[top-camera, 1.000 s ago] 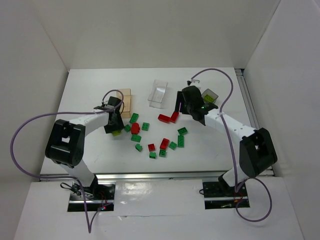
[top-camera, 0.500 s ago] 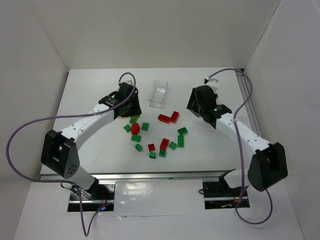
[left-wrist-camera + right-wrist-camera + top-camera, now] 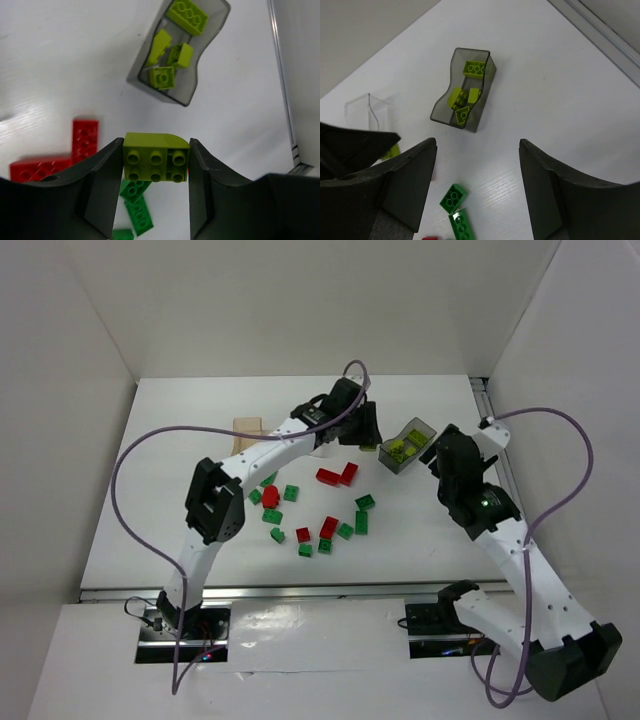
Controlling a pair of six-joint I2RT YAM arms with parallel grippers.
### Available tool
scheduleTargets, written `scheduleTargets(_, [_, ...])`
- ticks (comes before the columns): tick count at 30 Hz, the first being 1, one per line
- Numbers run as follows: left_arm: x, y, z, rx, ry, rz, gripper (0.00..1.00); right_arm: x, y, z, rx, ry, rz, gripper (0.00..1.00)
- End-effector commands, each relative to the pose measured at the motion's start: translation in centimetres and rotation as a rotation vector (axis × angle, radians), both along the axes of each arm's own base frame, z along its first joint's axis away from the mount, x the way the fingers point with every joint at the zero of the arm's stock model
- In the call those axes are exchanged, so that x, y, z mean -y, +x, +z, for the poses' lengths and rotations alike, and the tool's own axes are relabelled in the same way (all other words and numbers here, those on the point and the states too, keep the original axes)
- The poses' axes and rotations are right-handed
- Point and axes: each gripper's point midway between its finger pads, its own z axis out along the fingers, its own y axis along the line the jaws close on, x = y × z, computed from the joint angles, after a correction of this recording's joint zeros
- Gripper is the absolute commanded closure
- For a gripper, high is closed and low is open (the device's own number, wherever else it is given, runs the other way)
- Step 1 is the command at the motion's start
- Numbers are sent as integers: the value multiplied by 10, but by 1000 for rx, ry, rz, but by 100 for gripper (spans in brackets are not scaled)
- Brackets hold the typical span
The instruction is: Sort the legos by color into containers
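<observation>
The dark smoky container (image 3: 408, 443) already holds yellow-green legos, so the robot's left gripper should next carry the yellow-green lego to the right in the top view, over the near end of that container.
My left gripper (image 3: 369, 437) is shut on a yellow-green lego (image 3: 156, 158) and holds it above the table, just left of the dark smoky container (image 3: 408, 443). That container (image 3: 210, 35) holds several yellow-green legos. My right gripper (image 3: 444, 452) is open and empty, right of the dark container (image 3: 486, 75). Red legos (image 3: 337, 475) and green legos (image 3: 354, 523) lie scattered mid-table. The tan container (image 3: 246, 428) shows partly behind my left arm. The clear container (image 3: 368, 113) shows in the right wrist view; my left arm hides it from the top view.
A metal rail (image 3: 495, 440) runs along the table's right edge. White walls enclose the table at the back and sides. My left arm (image 3: 270, 452) stretches across the table's middle rear.
My left arm has swung right from the tan container to beside the dark container, carrying the yellow-green lego. My right arm has pulled back to the right, uncovering the dark container.
</observation>
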Motion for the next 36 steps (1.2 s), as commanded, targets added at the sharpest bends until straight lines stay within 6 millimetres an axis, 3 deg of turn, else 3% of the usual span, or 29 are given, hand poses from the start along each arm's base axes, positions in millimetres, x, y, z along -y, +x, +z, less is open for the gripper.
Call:
scheduleTargets(1, [39,16,31,69,-137,-99,56,22,-22,6,26,25,-114,26])
scheduleTargets(3, [59,17,18,61,-175,-140,56,25,-29,5,35,29,-114,26])
scheduleTargets(5, [74,26,27,113,-246,-162,56,28,-32,11,43,26,-120,25])
scheduleTargets(7, [81,31,16,121,-258,-171,56,31,-35,10,15,9,-128,25])
scheduleTargets(9, [89,39,23,163,-295,-182,54,31,-36,13,17,9,-128,25])
scheduleTargets(10, [93,43,11,153,-298,-177,54,32,-37,11,8,6,-128,25])
scheduleTargets(11, [98,45,17,169,-319,-192,53,32,-37,11,8,6,-128,25])
scheduleTargets(14, [111,55,7,161,-357,-184,51,29,-37,16,33,12,-102,25])
scheduleTargets(18, [119,56,0,139,-405,-182,46,28,-38,13,5,0,-89,25])
scheduleTargets(23, [125,49,-3,112,-436,-220,2,28,-38,12,-9,-13,-85,23])
scheduleTargets(24, [125,48,-3,108,-439,-228,0,28,-38,12,-9,-13,-85,23])
scheduleTargets(25, [125,45,11,121,-453,-239,0,29,-39,14,0,-10,-85,23])
scheduleTargets(26, [123,43,9,114,-448,-237,0,29,-40,11,-9,-13,-85,22])
scheduleTargets(28, [120,38,40,162,-461,-263,0,26,-38,12,-8,-22,-57,22])
scheduleTargets(29, [111,39,36,150,-441,-253,0,20,-35,9,-12,-19,-23,22])
scheduleTargets(31, [95,36,50,158,-436,-256,0,12,-28,0,-60,-52,32,22])
scheduleTargets(32, [78,32,87,201,-449,-251,0,6,-23,-2,-67,-57,67,22])
scheduleTargets(34, [46,30,68,171,-330,-168,0,-18,-12,-21,-142,-62,203,22])
scheduleTargets(35, [34,24,70,180,-296,-154,0,-34,-1,-21,-132,-47,282,22])
scheduleTargets(36, [11,12,74,183,-255,-128,0,-61,1,-34,-175,7,416,22])
